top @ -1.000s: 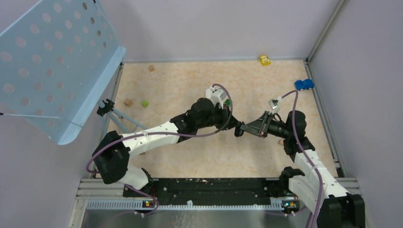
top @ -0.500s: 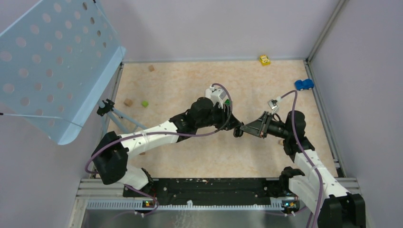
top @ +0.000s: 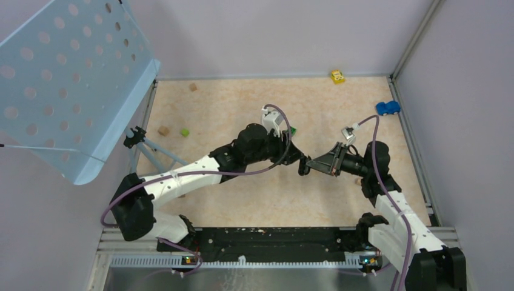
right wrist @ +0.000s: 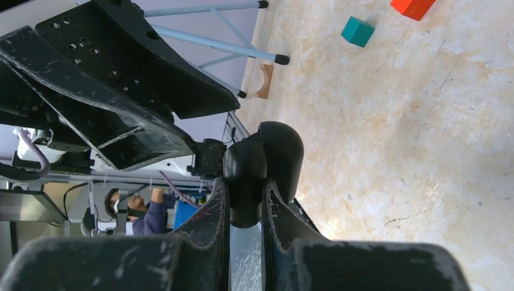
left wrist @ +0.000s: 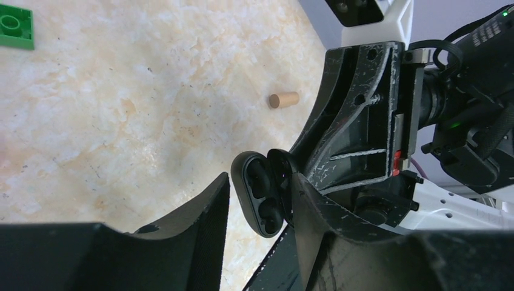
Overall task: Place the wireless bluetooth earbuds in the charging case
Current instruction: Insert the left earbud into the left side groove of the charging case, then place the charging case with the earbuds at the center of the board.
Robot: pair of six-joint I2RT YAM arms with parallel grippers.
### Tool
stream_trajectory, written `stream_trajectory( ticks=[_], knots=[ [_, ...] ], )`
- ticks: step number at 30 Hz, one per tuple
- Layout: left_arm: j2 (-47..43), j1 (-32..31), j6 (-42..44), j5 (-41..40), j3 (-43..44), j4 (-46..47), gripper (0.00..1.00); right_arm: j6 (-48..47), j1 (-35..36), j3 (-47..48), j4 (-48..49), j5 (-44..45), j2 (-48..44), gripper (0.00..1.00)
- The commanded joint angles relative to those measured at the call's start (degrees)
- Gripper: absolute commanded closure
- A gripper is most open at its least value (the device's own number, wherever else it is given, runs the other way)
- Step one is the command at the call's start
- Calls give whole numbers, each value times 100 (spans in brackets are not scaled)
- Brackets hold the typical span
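The black charging case (left wrist: 260,191) hangs above bare table, so I need to lower it next with my right gripper, nearly straight down, until it meets the tabletop.
The black charging case (left wrist: 260,191) hangs open above the table, its lid folded back. My right gripper (right wrist: 245,206) is shut on it and pinches it (right wrist: 260,157) between both fingers. Inside are two dark rounded hollows; I cannot tell whether black earbuds sit in them. My left gripper (left wrist: 257,230) is open and empty, with the case's open face just beyond its fingertips. In the top view both grippers meet mid-table, the left (top: 296,161) against the right (top: 308,165). No white earbuds are in view.
A green brick (left wrist: 15,24) and a wooden peg (left wrist: 283,99) lie near the left gripper. A teal cube (right wrist: 357,31) and a red block (right wrist: 412,6) lie further off. Yellow (top: 337,76) and blue (top: 387,108) toy cars sit at the back right. A blue perforated panel (top: 66,79) stands left.
The left arm's wrist has shifted slightly left and back, and its elbow left and toward the front, with its fingers still at the case. The right arm and the case have not moved.
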Motion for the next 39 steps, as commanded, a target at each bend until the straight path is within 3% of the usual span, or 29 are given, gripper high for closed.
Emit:
stream_trajectory(
  ticks=[1,6,11,13,21,32,39],
  knots=[
    [-363,-20,50,-162,101,301,52,-83,63,22,144,12,-2,100],
    [-714,111,137,-590,38,283,47,-223,63,29,128,472,472,100],
    [-1151,999,-122,-475,-242,-158,46,-259,62,445,953,502,1990,100],
    [-1346,1275,-95,-440,-337,-301,40,-387,55,819,993,471,2637,100],
    [-1833,1587,64,-811,-526,-885,38,-827,62,1430,652,579,4050,100],
    [-1777,1608,-4,-597,-627,-807,38,-1965,16,1583,-952,1300,4343,100],
    [-1787,1610,3,-577,-642,-795,38,-2195,-222,1429,-1340,1421,4181,100]
  ],
)
